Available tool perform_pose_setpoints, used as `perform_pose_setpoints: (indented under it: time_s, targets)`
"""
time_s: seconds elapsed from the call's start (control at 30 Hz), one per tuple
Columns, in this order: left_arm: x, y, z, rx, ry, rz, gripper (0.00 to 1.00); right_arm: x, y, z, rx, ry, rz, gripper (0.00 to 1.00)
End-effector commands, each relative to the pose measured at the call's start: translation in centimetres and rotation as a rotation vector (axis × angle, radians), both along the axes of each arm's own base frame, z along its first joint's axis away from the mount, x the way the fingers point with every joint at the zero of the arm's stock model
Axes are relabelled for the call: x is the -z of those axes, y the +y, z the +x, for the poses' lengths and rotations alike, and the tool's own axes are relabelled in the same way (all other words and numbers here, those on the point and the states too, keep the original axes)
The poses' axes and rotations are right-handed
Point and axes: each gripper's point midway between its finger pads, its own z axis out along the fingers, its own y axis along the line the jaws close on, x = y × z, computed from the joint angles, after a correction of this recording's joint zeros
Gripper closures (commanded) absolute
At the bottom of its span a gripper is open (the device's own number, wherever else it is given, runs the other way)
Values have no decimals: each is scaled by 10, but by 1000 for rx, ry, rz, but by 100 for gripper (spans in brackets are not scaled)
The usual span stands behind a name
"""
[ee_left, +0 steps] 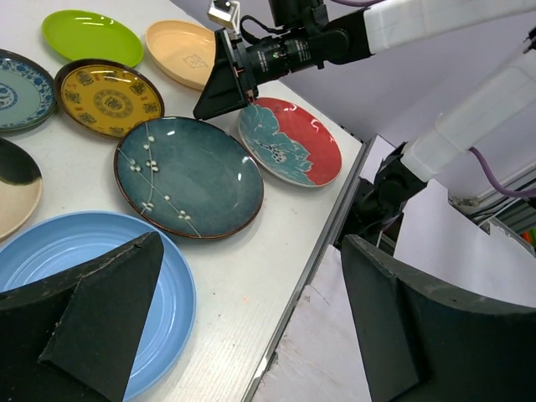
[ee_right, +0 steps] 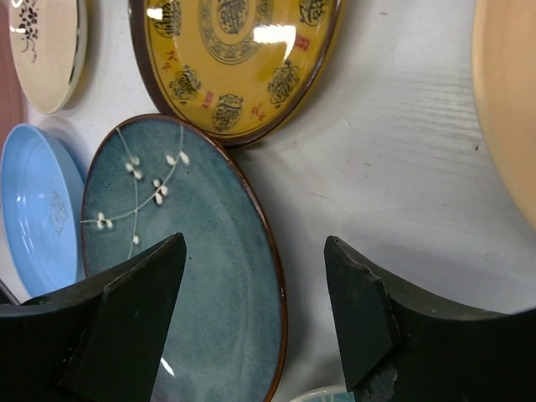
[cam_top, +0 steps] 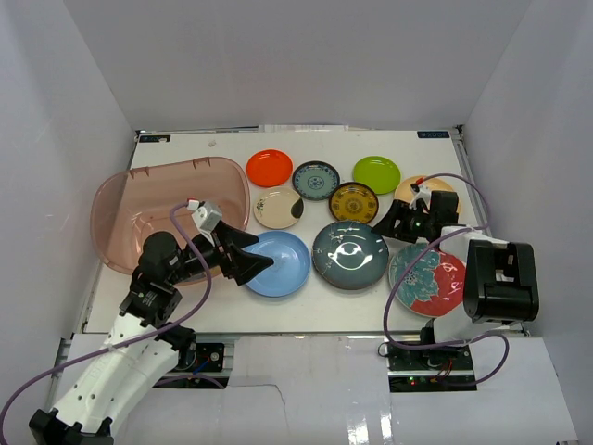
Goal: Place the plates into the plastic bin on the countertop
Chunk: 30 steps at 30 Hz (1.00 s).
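I next need to lower and tilt my right gripper and close it on the dark teal plate's rim (cam_top: pixel 384 241) (ee_right: pixel 281 280) by the floral plate. The rim of that plate is below, between the gripper's open fingers.
Nine plates lie on the white countertop (cam_top: pixel 232 306): orange (cam_top: pixel 270 168), blue-patterned (cam_top: pixel 316 180), lime green (cam_top: pixel 376 174), yellow-brown (cam_top: pixel 354 202), cream (cam_top: pixel 278 209), tan (cam_top: pixel 435 185), light blue (cam_top: pixel 283 269), dark teal (cam_top: pixel 350 254) and red-and-teal floral (cam_top: pixel 427 279). The pinkish plastic bin (cam_top: pixel 120 199) stands at the left and holds no plate. My left gripper (ee_left: pixel 251 327) is open and empty, one finger over the light blue plate (ee_left: pixel 75 251). My right gripper (ee_right: pixel 255 285) is open and empty, straddling the dark teal plate's (ee_right: pixel 193 243) right rim.
White walls enclose the table on three sides. A black box (cam_top: pixel 500 278) sits on the right arm's side at the front right edge. Purple cables (cam_top: pixel 463 185) loop above the tan plate. The table's front edge (ee_left: pixel 318 260) runs between my left gripper's fingers in the left wrist view.
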Motion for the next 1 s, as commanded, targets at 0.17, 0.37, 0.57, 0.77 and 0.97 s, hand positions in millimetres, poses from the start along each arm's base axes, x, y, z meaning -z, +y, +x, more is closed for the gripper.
perform_pose_setpoints:
  time_s: [0.17,0.37,0.57,0.77,0.97]
  targets:
    - [-16,-1,-8,14,-53,-2,2,5,1,13,-45,-23,16,26]
    - [-17,1,-6,-3,-50,-8,2,15,10,8,-89,24,74,30]
    - [-13,0,-2,-15,-30,-4,2,32,20,-5,-117,93,151,36]
    - [-10,0,7,-45,-4,2,2,44,29,-18,-146,162,206,45]
    - [-8,-5,15,-47,40,7,2,46,32,-34,-156,194,224,52]
